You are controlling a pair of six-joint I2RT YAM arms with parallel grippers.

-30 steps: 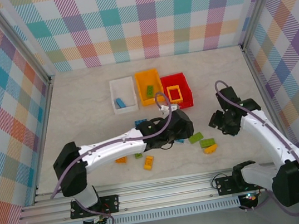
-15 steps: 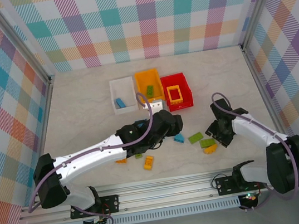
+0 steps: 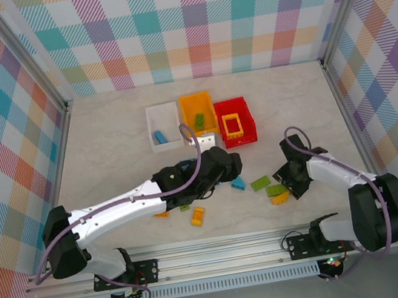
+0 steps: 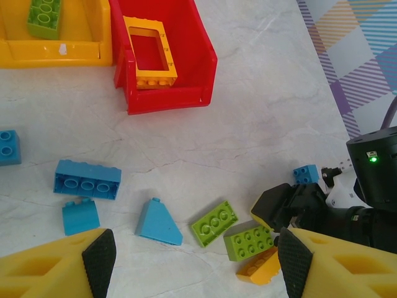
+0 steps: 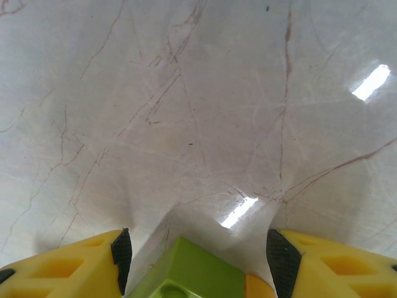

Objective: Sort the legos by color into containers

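Note:
The right gripper draws back past the green block to the orange brick next and closes on the brick's uncovered part (image 3: 280, 198) (image 5: 257, 288).
The white bin (image 3: 164, 126) holds a blue lego, the orange bin (image 3: 198, 115) a green one (image 4: 43, 15), and the red bin (image 3: 234, 121) the yellow frame (image 4: 152, 53). My left gripper (image 4: 195, 264) hangs open above loose legos: a blue wedge (image 4: 157, 223), a flat green brick (image 4: 214, 223) and blue bricks (image 4: 87, 179). My right gripper (image 5: 198, 261) is open and low on the table. Its fingers stand on either side of a green block (image 5: 192, 273), which leans on an orange brick (image 4: 260, 267). In the top view that gripper (image 3: 286, 183) sits right of the green block (image 3: 275, 190).
More legos lie near the front: a yellow one (image 3: 198, 216), an orange one (image 3: 161, 214) and a small green one (image 3: 184, 207). A small blue brick (image 4: 306, 174) lies beside the right gripper. Plaid walls and metal posts close in the table on three sides.
The left arm drew back to the left, away from the red bin, then held still. The right gripper dropped down and to the left onto the green and orange bricks.

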